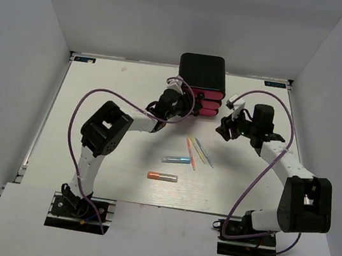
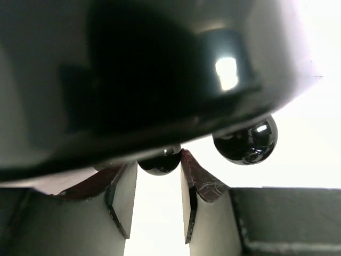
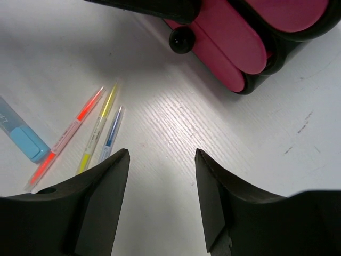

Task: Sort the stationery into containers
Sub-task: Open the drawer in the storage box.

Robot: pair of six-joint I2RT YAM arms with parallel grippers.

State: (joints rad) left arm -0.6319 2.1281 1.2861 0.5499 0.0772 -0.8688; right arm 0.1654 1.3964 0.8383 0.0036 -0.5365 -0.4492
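The middle of the pale-blue stick point(image 1: 204, 153) point(image 3: 111, 134), the nearest one, is below and to the left of my right gripper in the top view, so my right gripper will move down to it next.
A black box point(image 1: 202, 71) holds stacked pink-fronted drawers point(image 1: 205, 104). My left gripper point(image 1: 174, 99) is at their front. In the left wrist view my left gripper point(image 2: 156, 161) has its fingertips closed round a black round knob point(image 2: 160, 162), and a second knob point(image 2: 246, 141) hangs to the right. My right gripper point(image 1: 229, 127) is open and empty above the table; in its wrist view my right gripper point(image 3: 162, 154) hovers near pink point(image 3: 69, 136), yellow point(image 3: 98, 128) and pale-blue point(image 3: 111, 133) sticks. A blue tube point(image 1: 176, 160) and an orange tube point(image 1: 162, 177) lie nearer the front.
The white table point(image 1: 90, 148) is walled in by grey panels on three sides. In the right wrist view the pink drawers point(image 3: 229, 53) and one knob point(image 3: 181, 38) lie just beyond the fingers. The sticks point(image 1: 194, 151) lie between the two arms.
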